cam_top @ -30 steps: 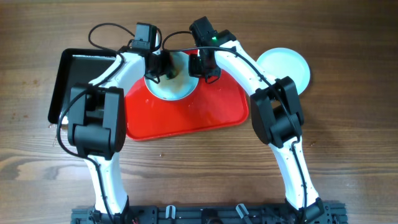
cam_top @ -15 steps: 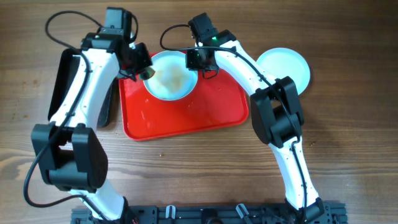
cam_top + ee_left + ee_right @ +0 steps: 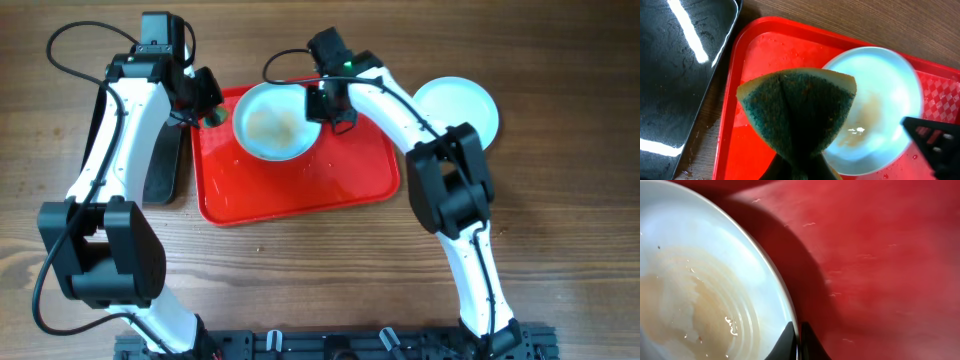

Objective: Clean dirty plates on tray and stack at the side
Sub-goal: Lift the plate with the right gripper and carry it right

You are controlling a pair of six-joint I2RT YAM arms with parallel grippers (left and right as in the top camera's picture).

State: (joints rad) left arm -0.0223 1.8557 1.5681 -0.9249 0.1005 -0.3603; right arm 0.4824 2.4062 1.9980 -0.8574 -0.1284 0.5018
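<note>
The plate in my right gripper goes up, then across and down onto the other white plate [image 3: 458,110] next, since that lies to the gripper's right in the overhead view.
A white plate [image 3: 274,121] with brown sauce smears sits at the back of the red tray [image 3: 300,185]; it also shows in the left wrist view [image 3: 877,107] and the right wrist view [image 3: 700,295]. My right gripper [image 3: 322,103] is shut on this plate's right rim [image 3: 797,342]. My left gripper [image 3: 207,110] is shut on a folded green sponge [image 3: 797,110], held above the tray's back left corner, left of the plate. A clean white plate [image 3: 458,110] lies on the table to the right of the tray.
A glossy black tray [image 3: 165,165] lies left of the red tray, mostly under my left arm; it shows in the left wrist view [image 3: 675,75]. Water drops lie on the red tray [image 3: 752,60]. Bare wooden table lies in front.
My left arm swung left, carrying the sponge off the plate to the tray's left edge. The smeared plate is now uncovered. The right gripper stayed on the plate's rim.
</note>
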